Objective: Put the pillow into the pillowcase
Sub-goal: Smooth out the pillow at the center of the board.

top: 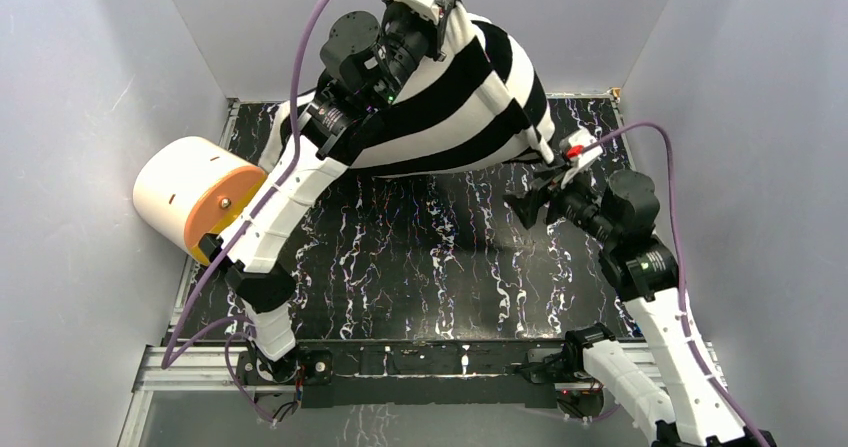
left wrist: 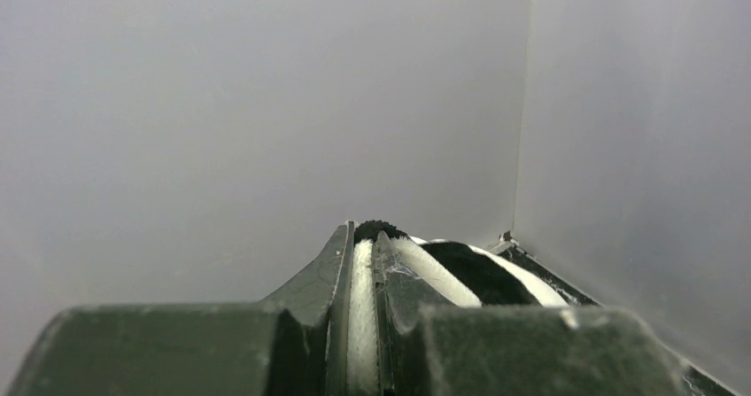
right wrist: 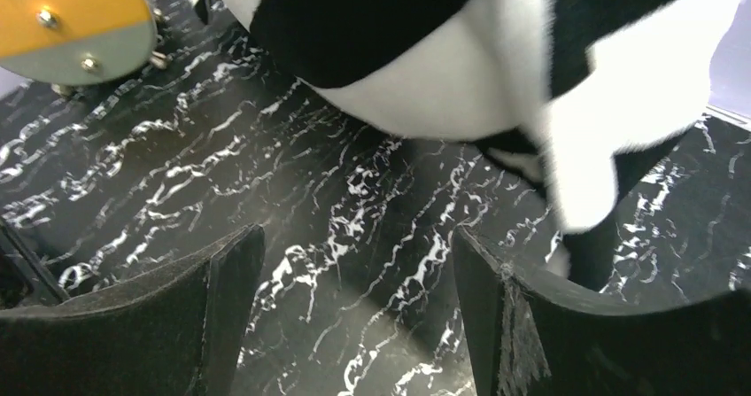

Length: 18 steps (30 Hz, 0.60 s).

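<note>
The robot's right gripper should move outward and to the right in its wrist view, onto the pillowcase's dangling corner (top: 546, 153) (right wrist: 588, 219), because that corner hangs outward of the gripper's open fingers.
The black and white striped pillowcase (top: 470, 97) hangs bulging above the back of the table, its lower edge just above or on the tabletop. My left gripper (top: 443, 19) is raised high and shut on its top edge. In the left wrist view white fuzzy fabric is pinched between the jaws of the left gripper (left wrist: 365, 236), and the pillowcase (left wrist: 478, 276) stripes fall away behind. The pillow is hidden. My right gripper (top: 522, 210) stands open just off the case's lower right corner. In the right wrist view the right gripper (right wrist: 356, 236) holds nothing, and the pillowcase (right wrist: 580, 148) corner dangles ahead.
A cream cylinder with an orange face (top: 195, 202) lies at the table's left edge, also seen as the cylinder (right wrist: 71, 15) from the right wrist. The black marbled tabletop (top: 420, 257) is enclosed by grey walls on three sides.
</note>
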Motion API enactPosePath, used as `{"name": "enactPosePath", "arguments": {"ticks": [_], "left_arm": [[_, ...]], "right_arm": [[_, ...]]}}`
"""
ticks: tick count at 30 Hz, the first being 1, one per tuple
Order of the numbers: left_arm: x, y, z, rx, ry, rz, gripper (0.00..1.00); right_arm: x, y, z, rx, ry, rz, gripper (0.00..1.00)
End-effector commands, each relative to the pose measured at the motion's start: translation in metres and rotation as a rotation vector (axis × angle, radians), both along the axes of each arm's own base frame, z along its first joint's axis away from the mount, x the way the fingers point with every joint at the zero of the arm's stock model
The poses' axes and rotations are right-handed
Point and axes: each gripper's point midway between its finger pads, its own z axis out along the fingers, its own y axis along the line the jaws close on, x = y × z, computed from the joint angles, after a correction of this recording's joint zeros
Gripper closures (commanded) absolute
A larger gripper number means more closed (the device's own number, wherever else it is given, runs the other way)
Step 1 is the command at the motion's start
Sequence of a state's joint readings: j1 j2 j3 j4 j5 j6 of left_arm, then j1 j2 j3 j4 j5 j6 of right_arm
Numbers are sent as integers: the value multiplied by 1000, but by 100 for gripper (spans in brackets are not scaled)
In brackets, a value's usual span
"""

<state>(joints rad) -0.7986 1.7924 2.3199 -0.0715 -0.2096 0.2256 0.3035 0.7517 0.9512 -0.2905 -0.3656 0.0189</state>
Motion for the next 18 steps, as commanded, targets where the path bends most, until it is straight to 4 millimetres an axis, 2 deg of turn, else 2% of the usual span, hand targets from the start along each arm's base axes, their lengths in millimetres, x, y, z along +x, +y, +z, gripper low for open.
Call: {"name": "enactPosePath", "arguments": {"ticks": [1,4,8,11,18], "left_arm": [[-24,40,68,-160,-134,21,100],[-21,49,70,-175,-143,39,100],[-20,59,76,-178,-145,48,100],[-21,64,79,-183,-153,44,100],[-18,67,74,-181,-141,41,100]], "right_arm": [[-5,-21,39,-21,-261,-83,14],[8,-50,50,-51,-319,-259,12],[13,-74,66,-130,-326,-382,12],[24,-75,67,-218,-328,-377,11],[72,-63,60,-357,-388,-343,9]]}}
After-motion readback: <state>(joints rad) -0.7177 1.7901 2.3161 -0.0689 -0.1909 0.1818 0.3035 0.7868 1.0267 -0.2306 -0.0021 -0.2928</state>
